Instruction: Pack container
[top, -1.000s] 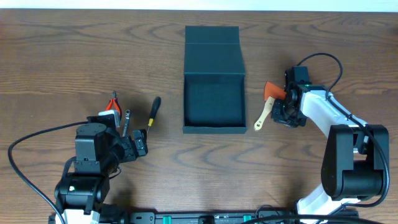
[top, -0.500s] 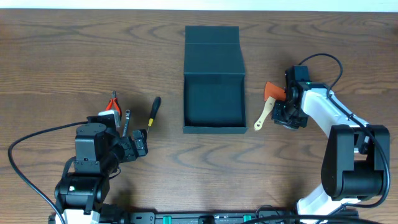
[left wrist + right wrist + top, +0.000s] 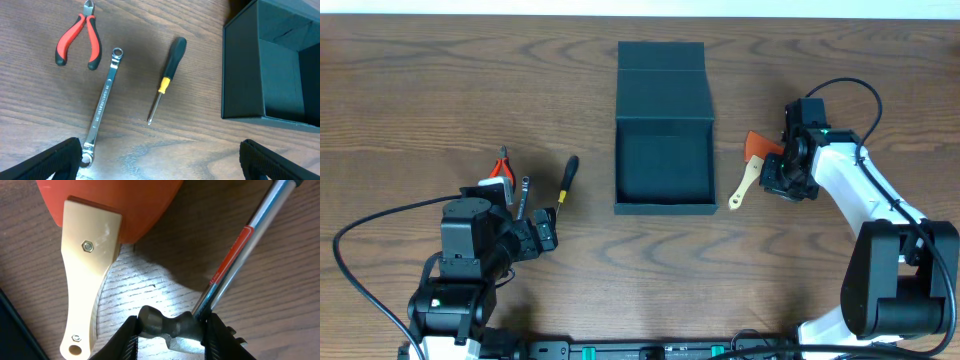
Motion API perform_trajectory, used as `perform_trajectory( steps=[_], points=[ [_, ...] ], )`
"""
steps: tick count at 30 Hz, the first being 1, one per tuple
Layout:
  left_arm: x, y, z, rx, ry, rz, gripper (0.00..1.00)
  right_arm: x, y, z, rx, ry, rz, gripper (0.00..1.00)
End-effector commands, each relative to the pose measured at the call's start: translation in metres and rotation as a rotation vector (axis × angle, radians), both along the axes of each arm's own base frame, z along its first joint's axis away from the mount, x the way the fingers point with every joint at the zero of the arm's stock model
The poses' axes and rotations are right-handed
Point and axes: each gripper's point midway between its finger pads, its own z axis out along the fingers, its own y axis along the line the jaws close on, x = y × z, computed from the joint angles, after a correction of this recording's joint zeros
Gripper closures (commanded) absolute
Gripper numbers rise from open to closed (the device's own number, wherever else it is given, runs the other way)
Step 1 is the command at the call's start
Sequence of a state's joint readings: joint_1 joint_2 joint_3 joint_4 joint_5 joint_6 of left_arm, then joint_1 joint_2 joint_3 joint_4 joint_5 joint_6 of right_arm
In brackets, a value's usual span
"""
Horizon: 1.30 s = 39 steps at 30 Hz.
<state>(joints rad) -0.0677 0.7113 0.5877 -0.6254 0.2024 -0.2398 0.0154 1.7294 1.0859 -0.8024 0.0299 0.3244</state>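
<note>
Next, my right gripper lifts, turns, moves over the container's open bottom, lowers and releases the hammer, since that bottom lies to its left in the overhead view.
The container [image 3: 665,207], a dark teal-black square box, stands open mid-table with its lid flap [image 3: 662,80] folded back. Right of it, my right gripper [image 3: 782,180] is shut on a small hammer. The right wrist view shows the steel hammer head [image 3: 172,324] squeezed between both jaws of the right gripper [image 3: 170,330], and its shaft [image 3: 240,245] with a red band runs up and to the right. My left gripper [image 3: 160,160] hangs wide open over bare wood at the front left, holding nothing. Its left fingertip [image 3: 65,157] is next to the wrench's end.
An orange scraper with a pale wooden handle [image 3: 85,280] lies between the hammer and the container [image 3: 7,330]. A black-and-yellow screwdriver [image 3: 166,80], a steel wrench [image 3: 102,107] and red-handled pliers [image 3: 80,35] lie left of the container [image 3: 240,75].
The right gripper's jaws have tightened a little on the hammer head, and the right wrist has shifted slightly right. The left arm has not moved.
</note>
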Motion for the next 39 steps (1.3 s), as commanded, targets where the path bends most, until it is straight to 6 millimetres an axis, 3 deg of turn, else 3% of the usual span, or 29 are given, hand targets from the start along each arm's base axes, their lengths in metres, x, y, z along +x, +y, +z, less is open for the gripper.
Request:
perform_trajectory(
  steps=[1,7,13,17,26,39],
  points=[
    [0.003,0.001,0.008,0.004,-0.017,0.009,0.02,0.008,0.002,0.013,0.001,-0.041,0.017,0.99],
    [0.003,0.001,0.008,0.004,-0.017,0.009,0.02,0.012,0.000,0.023,-0.016,-0.041,0.033,0.99],
    [0.003,0.001,0.008,0.004,-0.017,0.009,0.01,0.030,0.001,0.065,-0.032,-0.073,0.099,0.99],
    [0.003,0.001,0.008,0.004,-0.017,0.009,0.02,0.041,0.014,0.097,-0.039,-0.108,0.178,0.99],
    [0.003,0.001,0.008,0.004,-0.017,0.009,0.02,0.051,0.068,0.144,-0.048,-0.188,0.374,0.99],
    [0.003,0.001,0.008,0.004,-0.018,0.009,0.01,0.024,0.162,0.151,-0.045,-0.210,0.722,0.99]
  ],
)
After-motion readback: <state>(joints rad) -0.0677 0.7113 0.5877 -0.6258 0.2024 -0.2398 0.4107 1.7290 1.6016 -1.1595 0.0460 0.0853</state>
